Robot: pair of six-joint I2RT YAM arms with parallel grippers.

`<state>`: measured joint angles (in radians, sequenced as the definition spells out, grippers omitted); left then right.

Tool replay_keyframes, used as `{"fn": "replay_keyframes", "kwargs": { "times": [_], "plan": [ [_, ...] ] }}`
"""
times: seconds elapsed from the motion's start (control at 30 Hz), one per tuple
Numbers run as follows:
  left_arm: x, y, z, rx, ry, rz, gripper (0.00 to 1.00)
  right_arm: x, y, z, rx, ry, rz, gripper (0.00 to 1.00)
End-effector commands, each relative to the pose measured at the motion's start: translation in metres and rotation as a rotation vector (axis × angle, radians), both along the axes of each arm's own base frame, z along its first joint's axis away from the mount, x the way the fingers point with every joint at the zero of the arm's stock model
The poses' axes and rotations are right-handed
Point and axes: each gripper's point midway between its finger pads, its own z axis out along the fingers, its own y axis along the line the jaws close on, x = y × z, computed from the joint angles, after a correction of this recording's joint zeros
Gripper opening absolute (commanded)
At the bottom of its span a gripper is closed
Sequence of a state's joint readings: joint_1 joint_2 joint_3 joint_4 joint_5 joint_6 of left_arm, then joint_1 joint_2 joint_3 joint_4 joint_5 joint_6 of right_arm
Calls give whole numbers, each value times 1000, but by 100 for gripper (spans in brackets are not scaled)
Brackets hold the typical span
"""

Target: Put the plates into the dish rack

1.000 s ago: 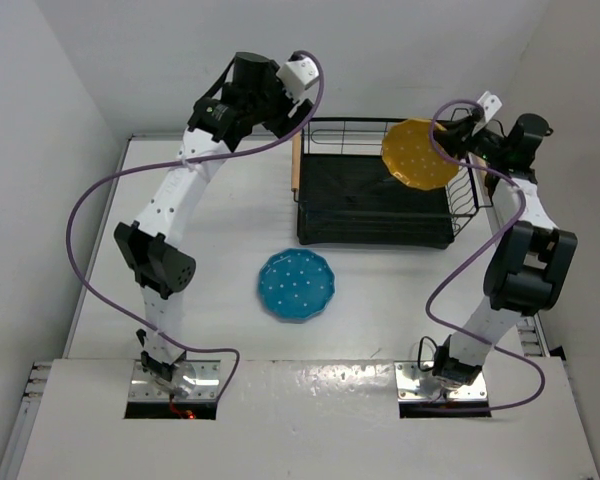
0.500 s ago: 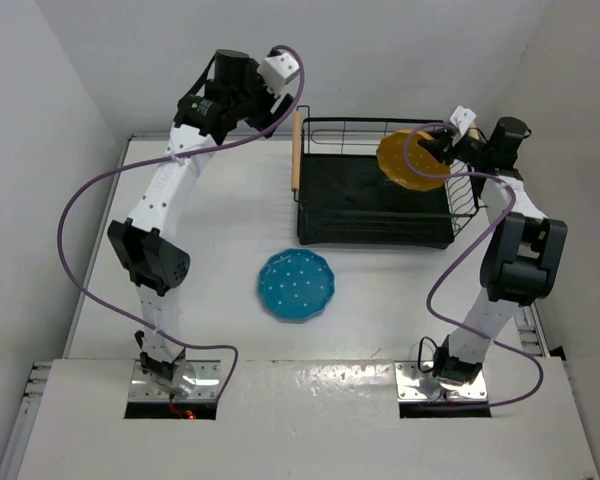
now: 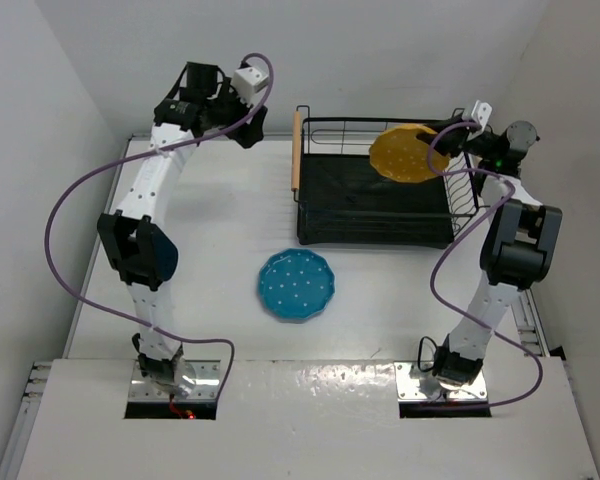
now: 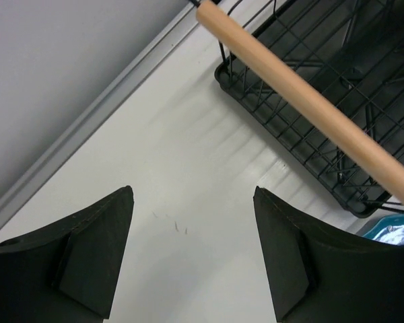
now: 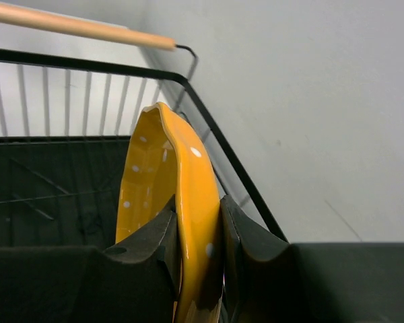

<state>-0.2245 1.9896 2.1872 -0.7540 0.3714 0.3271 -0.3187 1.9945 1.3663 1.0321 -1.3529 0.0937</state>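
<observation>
The yellow-orange plate (image 3: pixel 408 153) in my right gripper already hangs on edge, so I should next lower it toward the rack's dark bottom below and release it there.
My right gripper (image 3: pixel 446 150) (image 5: pixel 196 205) is shut on the rim of the yellow-orange plate (image 3: pixel 408 153) (image 5: pixel 182 168). It holds the plate on edge over the back right part of the dish rack (image 3: pixel 375 236) (image 5: pixel 67 195), near the rack's wire wall. The teal plate (image 3: pixel 296 285) lies flat on the table in front of the rack; a sliver of that teal plate (image 4: pixel 394 232) shows in the left wrist view. My left gripper (image 3: pixel 252 126) (image 4: pixel 192 193) is open above bare table at the back left, apart from the rack's left wooden handle (image 3: pixel 297 150) (image 4: pixel 310 101).
White walls close in the table at the back and on both sides. The rack's far wooden handle (image 5: pixel 74 23) runs across the top of the right wrist view. Purple cables loop from both arms over the table.
My left arm has swung left and down, away from the rack. My right gripper has carried the yellow plate slightly left and turned it more on edge over the rack.
</observation>
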Motion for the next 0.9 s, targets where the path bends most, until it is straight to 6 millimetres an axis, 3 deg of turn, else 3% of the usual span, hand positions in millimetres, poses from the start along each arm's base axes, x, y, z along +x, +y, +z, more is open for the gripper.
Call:
{"fn": "replay_keyframes", "kwargs": {
  "times": [0.0, 0.2, 0.57, 0.67, 0.87],
  "plan": [
    [-14, -8, 22, -67, -29, -82, 77, -20, 11, 55, -123, -200, 121, 0],
    [-19, -4, 27, -45, -56, -110, 77, -30, 4, 32, -175, -154, 191, 0],
    [-7, -1, 23, -45, -56, -101, 77, -21, -1, -4, -194, -178, 236, 0],
    [-7, -3, 23, -34, -58, -92, 77, -17, -2, -6, -193, -175, 240, 0],
    [-4, -2, 18, -28, -50, -83, 77, -23, 1, -25, -168, -126, 251, 0]
  ]
}}
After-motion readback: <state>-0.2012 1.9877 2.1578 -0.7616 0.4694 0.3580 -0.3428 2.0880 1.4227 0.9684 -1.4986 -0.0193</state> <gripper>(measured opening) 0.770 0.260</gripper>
